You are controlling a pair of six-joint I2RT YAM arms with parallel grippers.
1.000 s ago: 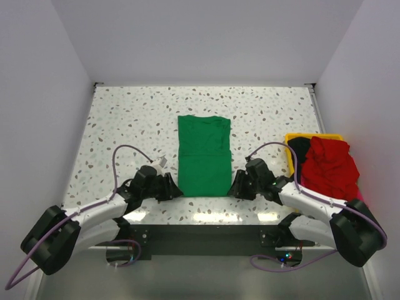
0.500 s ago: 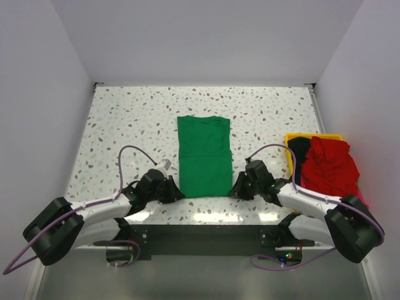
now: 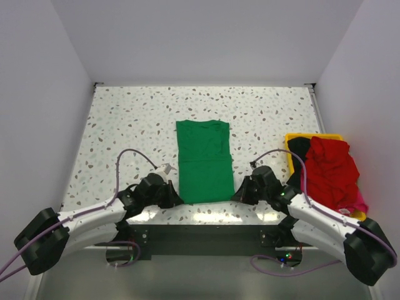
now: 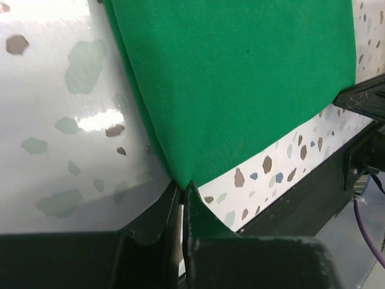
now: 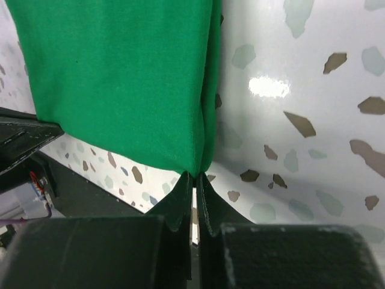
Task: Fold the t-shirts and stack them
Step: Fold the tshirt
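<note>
Next, the left gripper carries the pinched corner up and over, then down to release it at the far end of the long t-shirt [image 3: 183,127], outward of the gripper.
A bright green t-shirt [image 3: 204,159] lies folded into a long rectangle in the middle of the speckled table. My left gripper [image 3: 175,199] is shut on its near left corner [image 4: 180,174], where the fabric bunches into the pinch. Shut on the near right corner [image 5: 198,165] is my right gripper [image 3: 237,195]. Between the two grips the near hem bows a little. A red t-shirt [image 3: 330,169] is heaped over a dark one [image 3: 299,149] in the yellow bin at the right, with a pink one [image 3: 360,201] at the bin's near right side.
The yellow bin [image 3: 312,136] stands against the right wall. White walls close the table on the left, back and right. The table's near edge [image 3: 206,215] runs just in front of both grippers, with the dark base plate [image 3: 200,240] below it.
Both grippers closed from open onto the green t-shirt's near corners. The arms shifted slightly toward me, and the near hem now looks pulled and bowed.
</note>
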